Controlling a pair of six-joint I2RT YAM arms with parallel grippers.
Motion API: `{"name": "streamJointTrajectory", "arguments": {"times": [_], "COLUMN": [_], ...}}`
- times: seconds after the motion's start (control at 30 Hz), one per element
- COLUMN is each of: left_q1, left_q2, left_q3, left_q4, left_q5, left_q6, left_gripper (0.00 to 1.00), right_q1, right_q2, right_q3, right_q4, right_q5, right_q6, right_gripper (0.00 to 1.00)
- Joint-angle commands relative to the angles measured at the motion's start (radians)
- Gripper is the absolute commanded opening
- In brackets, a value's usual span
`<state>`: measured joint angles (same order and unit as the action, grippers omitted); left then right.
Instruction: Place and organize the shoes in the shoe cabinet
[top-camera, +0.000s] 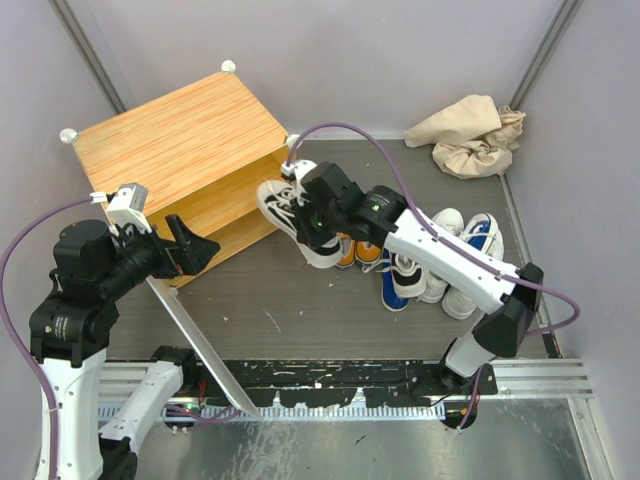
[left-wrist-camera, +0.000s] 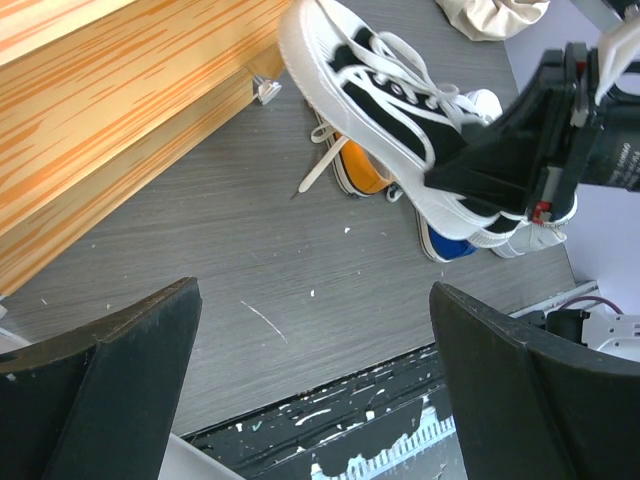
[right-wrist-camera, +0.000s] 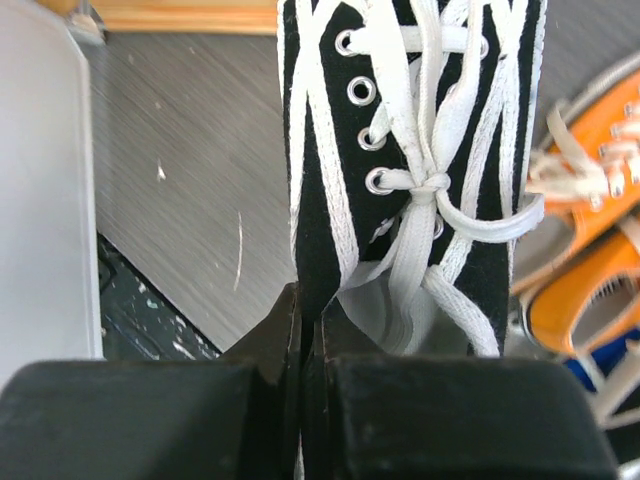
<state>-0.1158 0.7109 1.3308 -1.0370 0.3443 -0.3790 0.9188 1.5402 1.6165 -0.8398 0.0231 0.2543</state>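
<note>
The right gripper moves outward and left in the top view to the shelf's far end (top-camera: 249, 184) next, since the cabinet (top-camera: 180, 140) stands open, and releases the shoe.
My right gripper (top-camera: 315, 222) is shut on the ankle edge of a black sneaker with white laces (top-camera: 292, 215) and holds it above the floor just in front of the shoe cabinet (top-camera: 180, 140). The right wrist view shows the jaws (right-wrist-camera: 310, 300) pinching the shoe's black side wall (right-wrist-camera: 420, 120). My left gripper (top-camera: 200, 248) is open and empty beside the cabinet's front; in its wrist view (left-wrist-camera: 315, 290) the held shoe (left-wrist-camera: 390, 110) hangs ahead, beside the cabinet's wood face (left-wrist-camera: 120, 110). Orange shoes (top-camera: 358, 250), blue shoes (top-camera: 392, 290) and white shoes (top-camera: 445, 225) lie on the floor to the right.
The cabinet's white front panel (top-camera: 200, 340) slants down from the cabinet toward the near rail. A second black shoe (top-camera: 405, 268) lies among the pile. A crumpled beige cloth (top-camera: 470, 135) sits in the back right corner. Grey walls close in both sides.
</note>
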Motion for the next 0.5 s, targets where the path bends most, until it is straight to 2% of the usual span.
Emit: {"name": "streamJointTrajectory", "arguments": {"times": [0.0, 0.3, 0.47], "left_q1": [-0.002, -0.003, -0.003], "left_q2": [0.004, -0.003, -0.002], "left_q3": [-0.006, -0.026, -0.03], "left_q4": [0.053, 0.051, 0.042], "left_q5": [0.009, 0.023, 0.025], "left_q6": [-0.004, -0.011, -0.012], "left_gripper": [0.98, 0.98, 0.98], "right_q1": [-0.001, -0.008, -0.033], "right_q2": [0.065, 0.314, 0.416], "right_q3": [0.161, 0.469, 0.567], "right_q4": [0.161, 0.154, 0.173], "right_q5": [-0.052, -0.046, -0.045], "right_q6": [-0.08, -0.171, -0.196], "right_gripper": [0.01, 0.01, 0.01]}}
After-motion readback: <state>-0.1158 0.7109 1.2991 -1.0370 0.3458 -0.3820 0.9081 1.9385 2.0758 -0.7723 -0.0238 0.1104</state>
